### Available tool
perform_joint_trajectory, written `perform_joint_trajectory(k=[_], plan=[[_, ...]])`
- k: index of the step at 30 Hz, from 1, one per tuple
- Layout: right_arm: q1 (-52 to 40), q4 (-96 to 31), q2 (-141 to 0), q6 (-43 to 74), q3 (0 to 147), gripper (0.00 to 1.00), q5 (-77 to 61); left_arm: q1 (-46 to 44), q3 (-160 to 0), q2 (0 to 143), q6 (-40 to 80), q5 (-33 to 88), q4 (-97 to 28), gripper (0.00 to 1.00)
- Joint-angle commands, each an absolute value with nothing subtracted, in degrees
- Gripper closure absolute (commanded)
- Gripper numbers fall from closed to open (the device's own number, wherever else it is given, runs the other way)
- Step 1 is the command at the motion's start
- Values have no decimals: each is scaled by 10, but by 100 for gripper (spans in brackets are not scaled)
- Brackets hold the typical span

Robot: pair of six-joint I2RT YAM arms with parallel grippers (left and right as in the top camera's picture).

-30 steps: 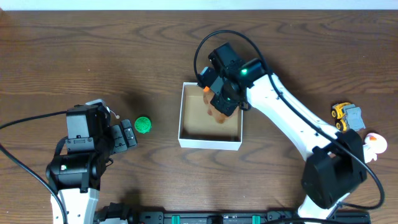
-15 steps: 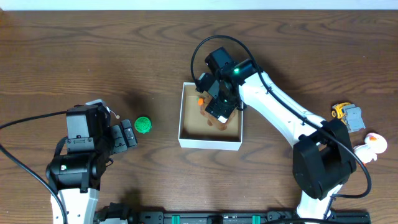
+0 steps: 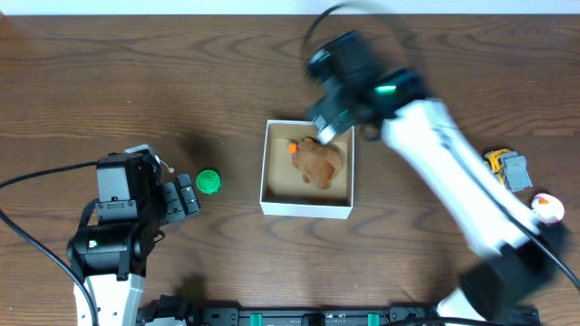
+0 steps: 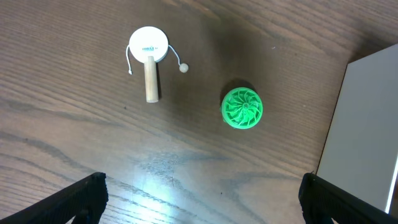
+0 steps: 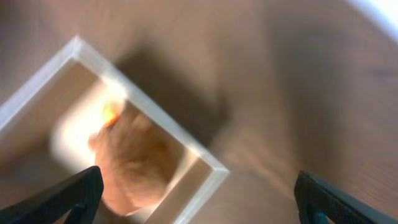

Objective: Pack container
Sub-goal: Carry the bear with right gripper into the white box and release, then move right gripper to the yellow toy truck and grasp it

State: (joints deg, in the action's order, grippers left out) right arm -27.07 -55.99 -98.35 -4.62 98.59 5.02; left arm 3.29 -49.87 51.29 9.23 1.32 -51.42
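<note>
I need to swing my right gripper from the container to the right in the overhead view next, then down onto the truck's grey part (image 3: 516, 171), as the truck lies unpacked.
The container (image 3: 305, 209), a shallow white-walled box, stands mid-table with a brown plush toy (image 3: 319, 159) lying inside it, an orange bit at its left. My right gripper (image 3: 328, 118) hovers blurred over the box's far edge, open and holding nothing. In the right wrist view its gripper (image 5: 199, 199) spans the container's corner (image 5: 211, 169), and the plush toy (image 5: 134, 168) lies below. My left gripper (image 3: 186, 201) rests open left of the box. A green ribbed disc (image 3: 208, 181) lies just beyond it. The left wrist view shows the gripper (image 4: 202, 199) above bare wood, short of the green disc (image 4: 242, 107).
A small white drum toy with a wooden handle (image 4: 149, 53) lies left of the disc. The container's outer wall (image 4: 367, 130) fills that view's right edge. A yellow and grey toy truck (image 3: 505, 167) and a white toy (image 3: 546, 206) sit at the far right.
My right gripper has opened and let go of the brown plush toy, which now lies in the container. The arm has risen and swung back and right. The left arm has not moved.
</note>
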Motion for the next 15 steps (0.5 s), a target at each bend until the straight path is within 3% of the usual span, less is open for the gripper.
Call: perform_joint_trajectory(k=[1, 8, 15], plan=[[-169, -573, -905, 61, 1004, 1, 81, 35, -508, 514, 98, 11, -516, 2], [61, -672, -893, 31, 988, 1, 58, 35, -508, 514, 98, 11, -516, 2], [191, -671, -935, -29, 870, 1, 51, 35, -508, 514, 98, 11, -516, 2]])
